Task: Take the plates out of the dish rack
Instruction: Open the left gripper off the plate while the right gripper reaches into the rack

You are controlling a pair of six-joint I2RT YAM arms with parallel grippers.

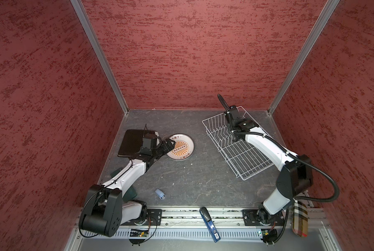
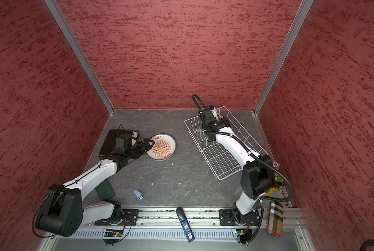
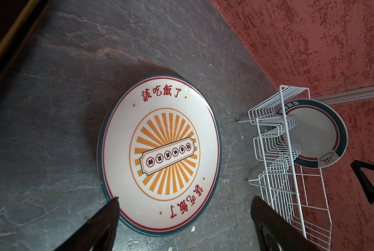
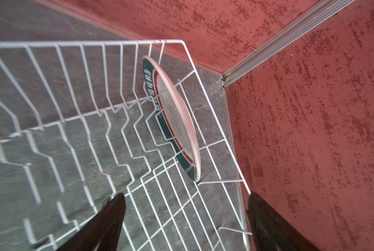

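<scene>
I will move my open right gripper outward over the rack and around the teal-rimmed plate's near rim (image 4: 196,161), because the teal-rimmed plate stands upright and that rim faces my fingers.
A round white plate with an orange sunburst (image 1: 180,148) (image 2: 161,147) lies flat on the grey table. My left gripper (image 1: 169,145) (image 3: 186,198) hovers open over its near rim, holding nothing. A dark brown square plate (image 1: 131,141) (image 2: 109,141) lies to the left, partly under the left wrist. The white wire dish rack (image 1: 247,160) (image 2: 218,158) (image 3: 268,139) stands at the back right. A teal-rimmed white plate (image 3: 312,134) (image 4: 175,117) stands upright at its far end. My right gripper (image 4: 187,195) is open above the rack floor, short of that plate.
Red walls close in the table on three sides, and the rack's far end is near the back right corner. A small blue-grey object (image 1: 160,193) lies near the front. A blue-handled tool (image 1: 209,223) rests on the front rail, a plaid item (image 1: 300,219) at the right.
</scene>
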